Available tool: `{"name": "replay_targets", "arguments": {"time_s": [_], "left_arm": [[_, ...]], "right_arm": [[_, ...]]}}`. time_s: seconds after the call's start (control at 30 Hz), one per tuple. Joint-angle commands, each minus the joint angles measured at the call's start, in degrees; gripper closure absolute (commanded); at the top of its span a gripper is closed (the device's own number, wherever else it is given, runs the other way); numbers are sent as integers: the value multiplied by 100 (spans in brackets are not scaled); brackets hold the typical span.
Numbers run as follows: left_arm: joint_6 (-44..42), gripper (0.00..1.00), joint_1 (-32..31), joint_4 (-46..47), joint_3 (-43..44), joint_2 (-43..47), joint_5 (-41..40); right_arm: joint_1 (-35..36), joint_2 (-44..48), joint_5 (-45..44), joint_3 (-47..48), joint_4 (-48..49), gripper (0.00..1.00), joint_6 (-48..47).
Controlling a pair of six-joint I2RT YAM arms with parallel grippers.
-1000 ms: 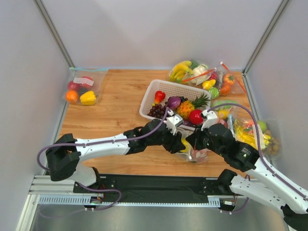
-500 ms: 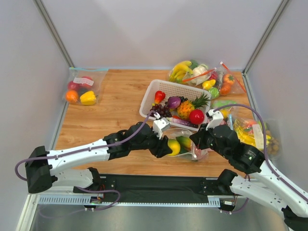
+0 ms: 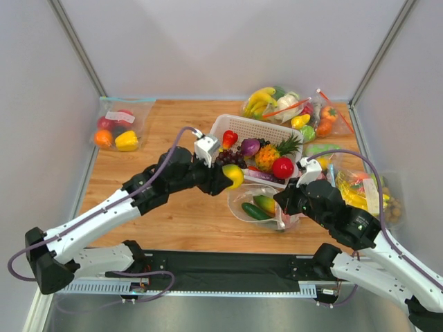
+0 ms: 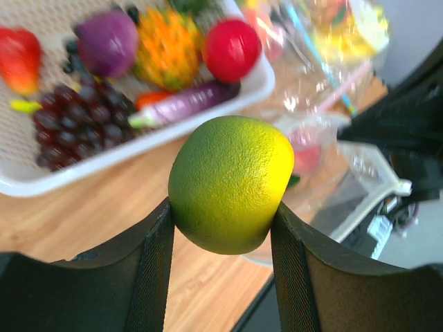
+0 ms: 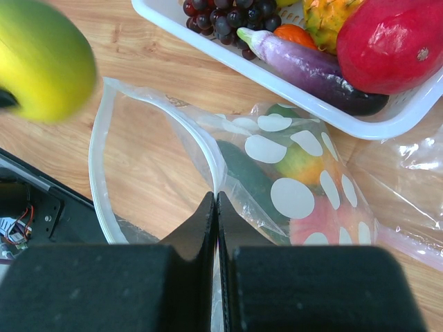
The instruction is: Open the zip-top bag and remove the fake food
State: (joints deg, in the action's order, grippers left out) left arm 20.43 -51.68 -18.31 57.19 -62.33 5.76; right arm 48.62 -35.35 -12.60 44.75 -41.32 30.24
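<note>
The yellow round fruit [image 4: 232, 183] is already clear of the bag [image 3: 257, 205]. My left gripper will next move outward over the white basket, just beyond the grapes.
The clear zip-top bag [image 3: 257, 205] with white dots lies open on the wood in front of the white basket; it also shows in the right wrist view [image 5: 277, 166]. My right gripper [image 5: 217, 200] is shut on its mouth edge. A dark green cucumber [image 3: 252, 211], an orange-green piece and a pink peach [image 5: 325, 221] lie inside. My left gripper [image 3: 232, 177] is shut on the yellow round fruit [image 4: 232, 183], held above the wood by the basket's near-left side, outside the bag.
The white basket [image 3: 220, 131] holds grapes, a pineapple, an eggplant and red fruits. Other filled bags lie at the far left [image 3: 118, 129], far right [image 3: 291, 105] and right edge [image 3: 367, 194]. A black strip [image 3: 208, 266] runs along the table's near edge.
My left gripper has pulled out of the bag with the yellow fruit and risen back-left toward the basket. My right gripper has kept its hold on the bag's mouth.
</note>
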Motion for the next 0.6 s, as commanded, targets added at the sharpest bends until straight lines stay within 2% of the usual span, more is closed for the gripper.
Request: {"name": "replay_targets", "arguments": {"time_s": [0.0, 0.13, 0.27, 0.57], "left_arm": [[-74, 80, 482, 134, 477, 142, 259], [-4, 80, 1045, 248, 951, -481, 180], [32, 79, 1510, 371, 1600, -1691, 136], [-82, 77, 1924, 433, 3192, -3793, -207]], "right_arm": [[-2, 55, -164, 104, 80, 100, 43], [-11, -50, -102, 121, 168, 100, 8], [-11, -208, -50, 174, 221, 100, -71], [-28, -314, 82, 174, 353, 100, -36]]}}
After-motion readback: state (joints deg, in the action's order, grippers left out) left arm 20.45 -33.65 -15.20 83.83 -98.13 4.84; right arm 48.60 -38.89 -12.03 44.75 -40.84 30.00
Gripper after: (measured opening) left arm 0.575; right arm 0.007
